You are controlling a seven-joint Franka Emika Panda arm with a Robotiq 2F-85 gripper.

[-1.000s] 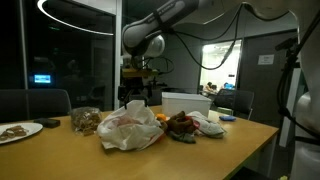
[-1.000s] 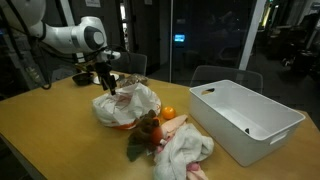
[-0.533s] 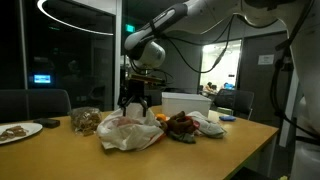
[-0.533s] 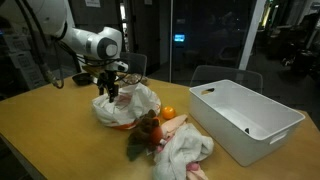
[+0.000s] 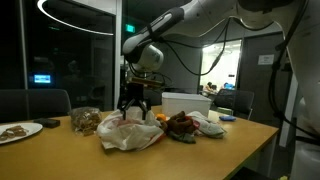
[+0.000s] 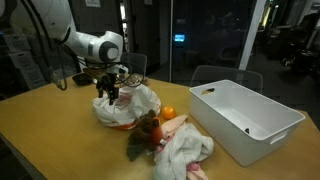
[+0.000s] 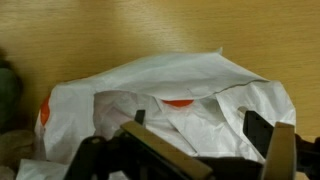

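Observation:
My gripper should next lower its open fingers past the bag's crumpled rim into the white bag's opening (image 6: pixel 111 102) (image 7: pixel 170 118) below and close them, since they hang over the gap.
A crumpled white plastic bag (image 5: pixel 130 131) (image 6: pixel 125 104) (image 7: pixel 170 110) with orange print lies on the wooden table (image 6: pixel 60 140). My gripper (image 5: pixel 133 103) (image 6: pixel 107 93) (image 7: pixel 195 125) hangs open just above the bag's top, fingers pointing down, with nothing between them. In the wrist view the two dark fingertips (image 7: pixel 262 130) straddle the white plastic. An orange (image 6: pixel 168 112) and a heap of cloths and soft items (image 6: pixel 175 145) lie beside the bag.
A white plastic bin (image 6: pixel 245 118) stands on the table near the heap. A plate (image 5: pixel 18 130) and a clear bag of brown items (image 5: pixel 85 121) sit beyond the white bag. Chairs (image 6: pixel 215 76) and glass walls surround the table.
The arm has come down and across toward the bag; the gripper now hangs right over it. Jaws stayed open throughout.

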